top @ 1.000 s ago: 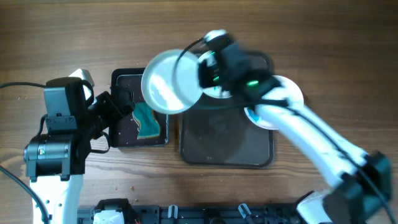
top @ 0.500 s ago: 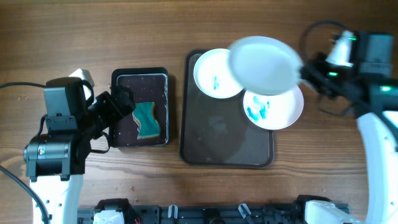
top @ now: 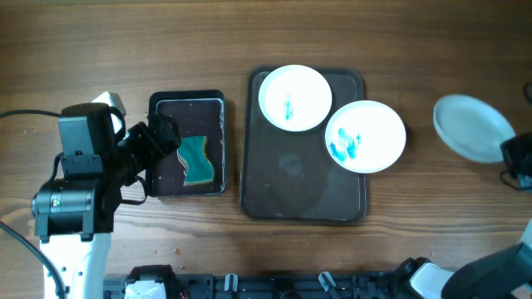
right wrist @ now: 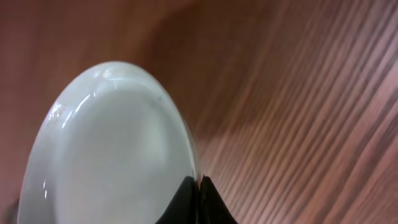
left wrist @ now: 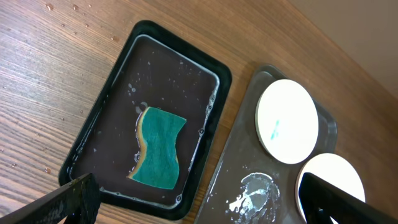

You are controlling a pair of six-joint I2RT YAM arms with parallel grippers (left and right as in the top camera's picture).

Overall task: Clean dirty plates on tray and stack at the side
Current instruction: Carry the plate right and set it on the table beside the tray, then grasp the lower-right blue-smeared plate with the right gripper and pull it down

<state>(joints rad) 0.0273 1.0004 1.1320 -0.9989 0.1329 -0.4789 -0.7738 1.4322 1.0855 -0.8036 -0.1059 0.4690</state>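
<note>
This plate is clean. My right gripper needs to move toward the dark grey tray (top: 299,187) and down, and let go of the plate on the bare tabletop (top: 418,149) next to the tray's rim.
Two white plates with blue-teal smears rest on the dark grey tray (top: 299,187): one (top: 295,97) at its far left, one (top: 366,135) over its right rim. A third, clean plate (top: 472,126) hangs over the bare table at the far right, with my right gripper (top: 509,151) shut on its rim; the right wrist view shows the plate (right wrist: 106,149) pinched between the black fingertips (right wrist: 200,198). My left gripper (left wrist: 199,202) stands open at the left edge of the black tray, holding nothing.
A smaller black tray (top: 187,143) left of the dark grey one holds water and a teal sponge (top: 198,160). Water glinting in the light (left wrist: 256,193) lies on the dark grey tray's floor. The left arm's body (top: 79,178) stands at the table's left.
The right arm swung the clean plate from above the black tray, across the dark grey tray, to the far right of the table. The left arm stayed still.
</note>
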